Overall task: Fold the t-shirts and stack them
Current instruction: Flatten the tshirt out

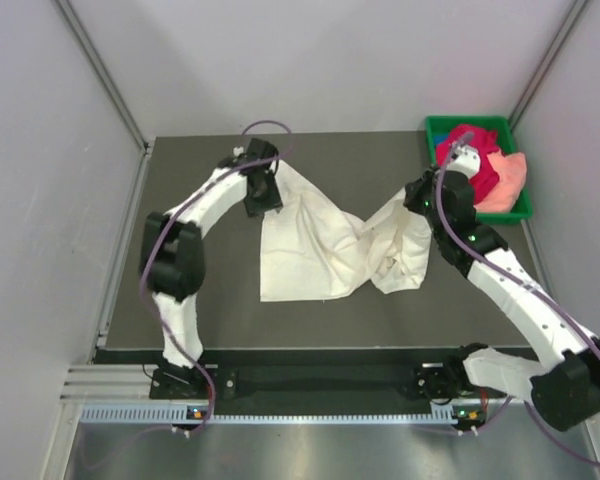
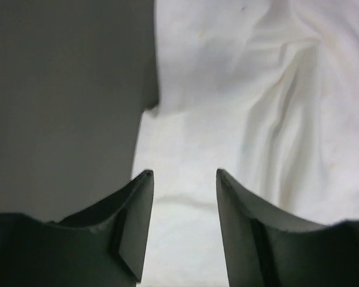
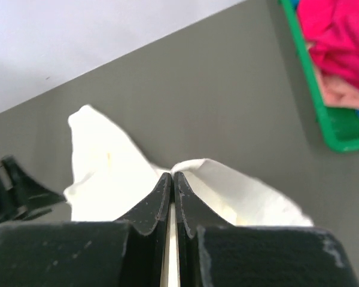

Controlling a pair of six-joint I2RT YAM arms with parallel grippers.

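Note:
My left gripper needs to move back and down next, onto the t-shirt's flat near corner (image 1: 265, 296). That corner lies back of my gripper and below it, and its edges show clearly against the bare table.
The cream-white t-shirt (image 1: 315, 245) lies partly spread on the dark table, its right side bunched and lifted. My right gripper (image 1: 412, 203) is shut on a fold of it (image 3: 227, 185) and holds that part raised. My left gripper (image 1: 263, 192) is open over the shirt's upper left corner, the cloth (image 2: 239, 107) lying between and beyond its fingers. The magenta-red t-shirt (image 1: 477, 165) and the peach-pink t-shirt (image 1: 510, 182) lie crumpled in the green tray; both also show in the right wrist view, magenta-red (image 3: 338, 36) above peach-pink (image 3: 347, 92).
The green plastic tray (image 1: 480, 124) stands at the table's back right corner, its rim in the right wrist view (image 3: 323, 113). Bare dark table (image 1: 350, 165) lies behind and in front of the shirt. Grey walls enclose the table on three sides.

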